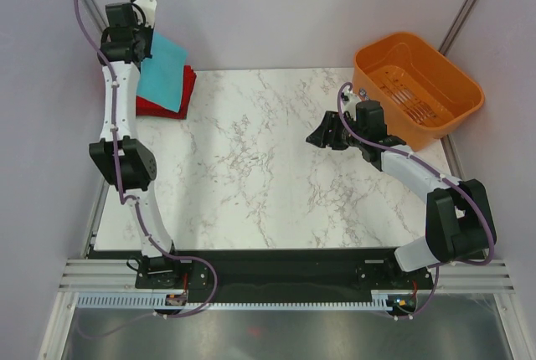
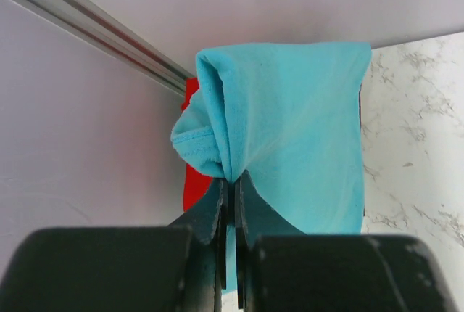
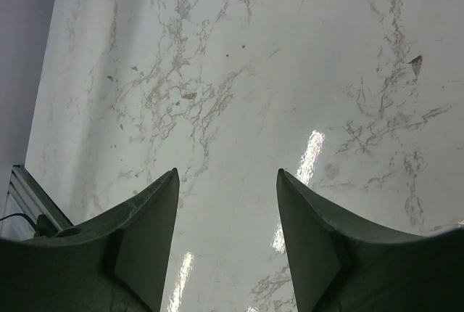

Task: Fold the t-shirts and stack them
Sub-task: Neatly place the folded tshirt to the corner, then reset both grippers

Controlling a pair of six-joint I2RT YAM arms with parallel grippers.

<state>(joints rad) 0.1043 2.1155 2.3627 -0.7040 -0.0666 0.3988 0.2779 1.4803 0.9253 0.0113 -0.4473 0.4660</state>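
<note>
My left gripper needs to bring the bunched edge of the teal-blue t-shirt down onto the folded red t-shirt point(image 2: 194, 181), because the edge it holds is still raised above it.
The folded teal-blue t-shirt point(image 1: 163, 74) hangs from my left gripper point(image 1: 144, 48) at the table's far left corner, over the folded red t-shirt point(image 1: 167, 102) that lies there. In the left wrist view my left gripper point(image 2: 232, 181) is shut on a bunched edge of the teal-blue t-shirt point(image 2: 290, 123), and the red t-shirt point(image 2: 194, 181) shows as a strip beneath it. My right gripper point(image 1: 322, 136) is open and empty over the marble table point(image 1: 251, 167), right of centre. In the right wrist view my right gripper point(image 3: 227, 174) has only bare marble between its fingers.
An orange slotted basket point(image 1: 419, 84) stands at the far right corner, just behind my right arm. A grey wall and a metal rail point(image 2: 94, 29) run close along the left side of the shirts.
</note>
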